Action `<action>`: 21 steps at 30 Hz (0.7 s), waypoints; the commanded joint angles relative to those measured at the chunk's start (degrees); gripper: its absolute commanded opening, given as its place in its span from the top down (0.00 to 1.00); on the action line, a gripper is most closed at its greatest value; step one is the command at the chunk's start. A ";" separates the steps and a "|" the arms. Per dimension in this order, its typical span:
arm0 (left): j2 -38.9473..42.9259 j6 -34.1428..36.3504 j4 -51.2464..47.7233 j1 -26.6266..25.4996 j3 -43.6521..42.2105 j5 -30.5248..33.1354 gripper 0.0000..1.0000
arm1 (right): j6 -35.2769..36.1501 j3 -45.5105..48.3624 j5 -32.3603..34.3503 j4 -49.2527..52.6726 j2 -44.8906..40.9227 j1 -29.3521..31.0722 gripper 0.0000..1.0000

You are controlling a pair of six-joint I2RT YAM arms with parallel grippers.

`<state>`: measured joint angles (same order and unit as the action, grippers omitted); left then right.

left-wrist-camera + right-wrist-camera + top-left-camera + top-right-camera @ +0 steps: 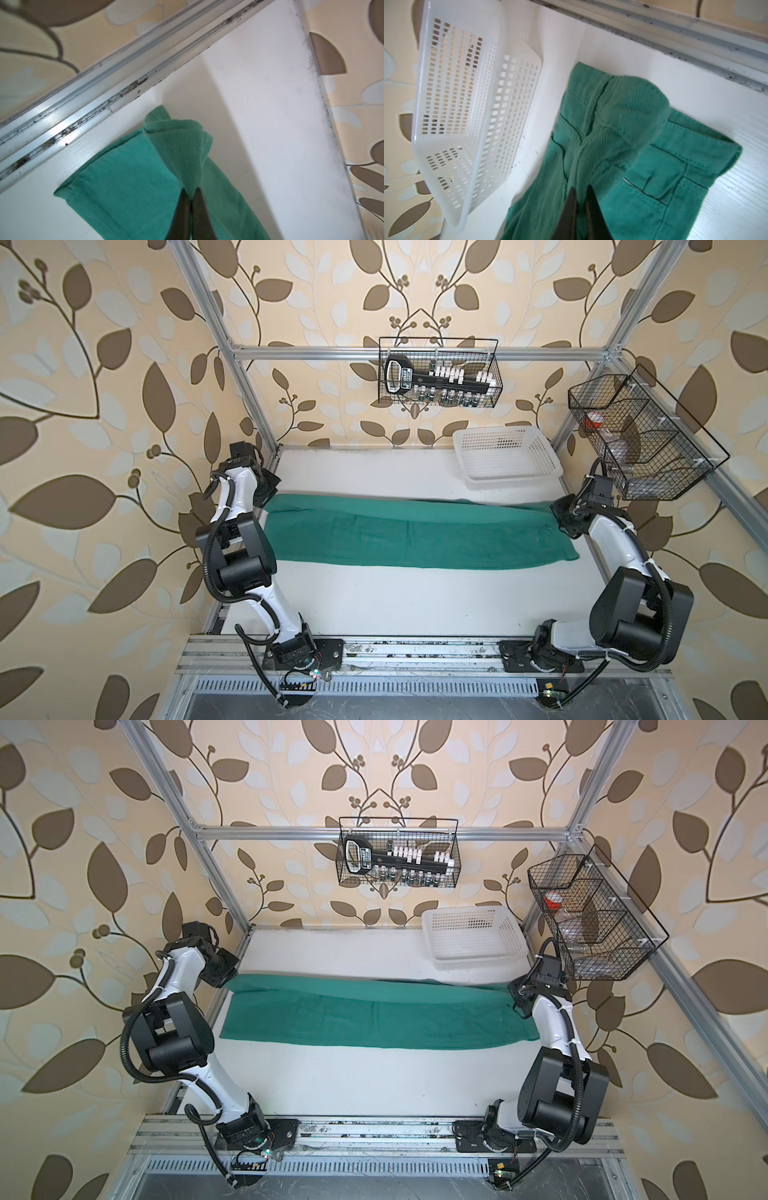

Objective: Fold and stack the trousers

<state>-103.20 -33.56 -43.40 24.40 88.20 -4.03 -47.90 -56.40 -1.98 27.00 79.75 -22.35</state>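
My right gripper will pull the raised far corner back, lower it to the waistband's near corner and let go.
The teal-green trousers lie stretched across the white table in both top views, folded lengthwise into one long band. My left gripper is shut on a raised fold of the leg hems at the band's left end. At the right end my right gripper is shut on a bunched ridge of cloth at the waistband. The top views hide both sets of fingertips behind the wrists.
A white perforated basket stands at the back right, close to the waistband end. Aluminium frame rails run along both table sides. Two black wire baskets hang on the frame.
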 commanded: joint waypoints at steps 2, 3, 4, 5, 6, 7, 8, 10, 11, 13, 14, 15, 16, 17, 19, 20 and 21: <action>4.86 -1.29 4.09 1.08 -5.13 2.13 1.00 | 0.87 4.27 0.55 1.53 -3.46 -1.87 0.90; 5.66 -1.79 4.41 1.13 -6.36 2.22 1.00 | 0.94 5.55 0.47 1.56 -4.16 -2.39 0.90; 6.33 -2.15 4.63 1.17 -7.42 2.44 1.00 | 1.06 6.40 0.74 1.49 -4.67 -2.61 0.90; 6.88 -2.46 4.66 1.28 -8.36 2.94 1.00 | 1.17 6.97 0.94 1.82 -5.07 -2.61 0.90; 7.42 -2.99 4.59 1.34 -9.51 3.44 1.00 | 1.23 7.30 1.26 2.47 -5.41 -2.62 0.90; 8.09 -3.49 4.83 1.48 -10.77 3.86 1.00 | 1.25 7.71 1.52 2.84 -5.79 -2.61 0.90; 8.64 -3.84 5.21 1.65 -12.03 4.14 1.00 | 1.23 8.42 1.77 2.75 -6.08 -2.63 0.90; 9.65 -5.05 5.72 2.09 -14.48 4.90 1.00 | 1.33 10.25 2.43 2.09 -6.32 -2.62 0.90; 9.97 -5.47 6.01 2.29 -15.52 4.89 1.00 | 1.31 10.98 2.60 1.88 -6.19 -2.62 0.90; 10.37 -6.83 6.00 2.49 -17.22 5.40 1.00 | 1.25 12.37 3.15 1.06 -5.46 -2.78 0.90; 10.48 -7.57 5.87 2.64 -18.02 5.36 1.00 | 1.34 12.91 3.82 0.67 -5.20 -2.88 0.90; 10.82 -8.03 5.90 2.71 -18.73 5.23 1.00 | 1.45 13.20 4.43 0.51 -4.96 -3.09 0.90; 11.19 -8.64 6.02 2.73 -19.63 5.34 1.00 | 1.41 13.54 4.86 0.27 -4.85 -3.38 0.90; 11.56 -9.08 6.03 2.88 -20.41 5.71 1.00 | 1.43 13.90 5.29 -0.01 -4.86 -3.49 0.90; 12.01 -10.02 5.98 3.23 -21.66 6.64 1.00 | 1.34 14.37 6.69 -0.44 -4.75 -3.57 0.90; 12.27 -10.54 5.79 3.43 -22.22 6.92 1.00 | 1.40 14.76 7.10 -0.84 -4.35 -3.81 0.90; 12.40 -10.94 5.86 3.54 -22.73 6.91 1.00 | 1.42 15.18 7.25 -1.37 -3.92 -4.02 0.89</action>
<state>-93.86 -41.82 -37.85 26.94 66.57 -0.38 -46.83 -42.44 1.48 27.38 74.91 -25.61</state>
